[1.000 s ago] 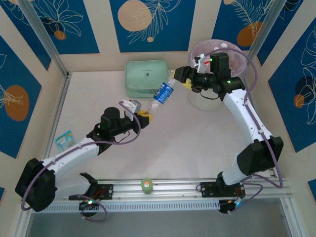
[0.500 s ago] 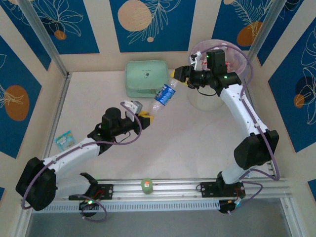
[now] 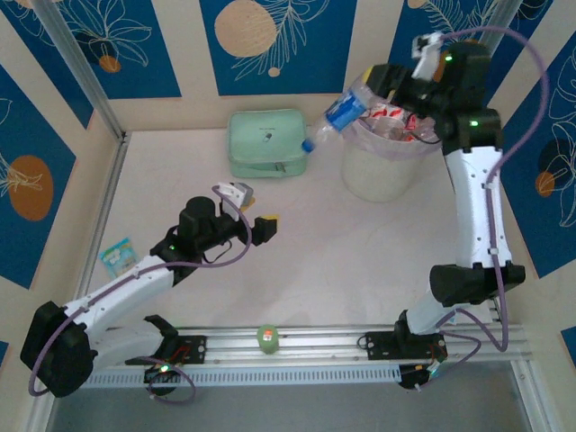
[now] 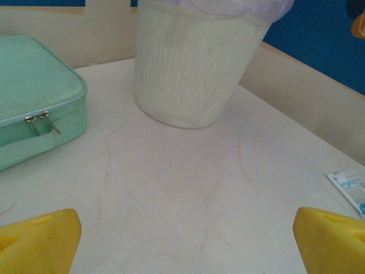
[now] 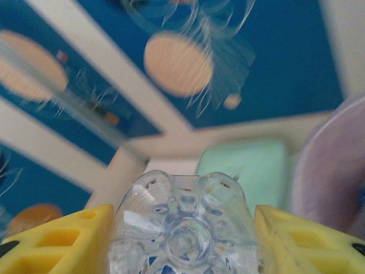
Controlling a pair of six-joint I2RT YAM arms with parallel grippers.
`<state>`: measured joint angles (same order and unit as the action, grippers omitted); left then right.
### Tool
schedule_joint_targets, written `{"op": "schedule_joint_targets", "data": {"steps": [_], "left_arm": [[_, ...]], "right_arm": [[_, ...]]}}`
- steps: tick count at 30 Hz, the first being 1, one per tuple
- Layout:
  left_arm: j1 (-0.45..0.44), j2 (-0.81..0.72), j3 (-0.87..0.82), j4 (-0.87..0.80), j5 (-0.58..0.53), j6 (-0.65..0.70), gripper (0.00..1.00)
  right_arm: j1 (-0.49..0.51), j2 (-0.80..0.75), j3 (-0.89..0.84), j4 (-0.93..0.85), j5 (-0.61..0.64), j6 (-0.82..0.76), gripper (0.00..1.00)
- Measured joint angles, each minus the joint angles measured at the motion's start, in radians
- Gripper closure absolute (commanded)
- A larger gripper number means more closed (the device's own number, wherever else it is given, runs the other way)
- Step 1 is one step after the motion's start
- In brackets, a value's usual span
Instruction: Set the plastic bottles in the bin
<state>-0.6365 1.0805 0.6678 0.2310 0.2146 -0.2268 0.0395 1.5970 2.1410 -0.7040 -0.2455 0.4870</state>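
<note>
My right gripper holds the bottle with its cap outside the bin's rim. It will move away from the case, then down into the bin (image 3: 382, 166) below it, and let go.
A clear bottle with a blue label (image 3: 342, 113) hangs tilted, cap down, just left of the bin's rim. My right gripper (image 3: 369, 88) is shut on its base end. In the right wrist view the bottle's moulded base (image 5: 185, 231) sits between the yellow fingers (image 5: 54, 240). The round whitish bin (image 3: 382, 166) with its pale lilac liner stands at the back right and holds several bottles (image 3: 389, 119) with red labels. My left gripper (image 3: 262, 226) is open and holds nothing, low over the middle of the table. Its wrist view faces the bin's ribbed wall (image 4: 194, 63).
A mint green zipped case (image 3: 265, 142) lies left of the bin, also seen as the case (image 4: 34, 97) and the case (image 5: 245, 162). A small blue-and-white packet (image 3: 117, 256) lies at the table's left edge. A green object (image 3: 267, 337) rests on the front rail.
My right arm has lifted the blue-labelled bottle up and back, from over the table to the bin's left rim. My left gripper has drawn back slightly from the bottle.
</note>
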Motion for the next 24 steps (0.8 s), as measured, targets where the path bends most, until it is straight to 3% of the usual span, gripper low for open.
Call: {"op": "schedule_joint_targets", "data": {"steps": [6, 11, 18, 24], "left_arm": [[0.000, 0.002, 0.003, -0.054, -0.033, 0.000, 0.06], [0.000, 0.002, 0.017, -0.085, -0.058, 0.000, 0.06], [0.000, 0.003, 0.030, -0.109, -0.069, -0.001, 0.07], [0.000, 0.003, 0.035, -0.143, -0.086, -0.003, 0.07]], "right_arm": [[-0.080, 0.015, 0.109, -0.010, 0.188, -0.074, 0.83], [-0.118, 0.138, 0.256, -0.085, 0.289, -0.136, 0.83], [-0.132, 0.441, 0.596, -0.293, 0.294, -0.190, 0.90], [-0.109, 0.488, 0.523, -0.341, 0.251, -0.184, 0.90]]}}
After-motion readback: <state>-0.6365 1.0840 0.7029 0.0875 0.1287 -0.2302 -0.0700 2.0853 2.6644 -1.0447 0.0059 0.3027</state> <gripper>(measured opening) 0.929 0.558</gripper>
